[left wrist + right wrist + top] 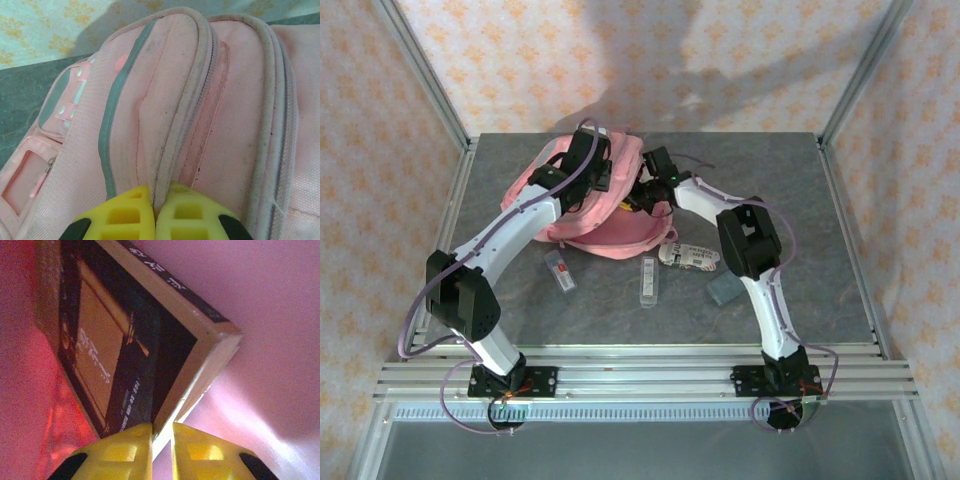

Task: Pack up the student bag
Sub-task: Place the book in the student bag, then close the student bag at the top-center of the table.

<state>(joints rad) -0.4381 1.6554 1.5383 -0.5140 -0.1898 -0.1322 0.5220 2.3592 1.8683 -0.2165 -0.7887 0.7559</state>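
My left gripper brings the raised pink fabric down toward the bag's opening (624, 226) next and releases it. The tan and black book sits inside the lining.
The student bag (612, 232) lies at the back left of the table, pink, with a grey-green stripe (112, 125) and zip seams. My left gripper (159, 200) is shut on a raised pink fabric fold beside a zip (172, 150), near the bag's top (592, 165). My right gripper (162, 437) is inside the bag, with pink lining all around. It is shut on the corner edge of a tan and black book (120, 345), which tilts away from the fingers. In the top view the right gripper (642, 196) reaches into the bag's opening.
On the table in front of the bag lie a small card pack (560, 270), a clear narrow case (649, 281), a white printed packet (689, 256) and a grey-blue block (726, 290). Frame posts and patterned walls enclose the table.
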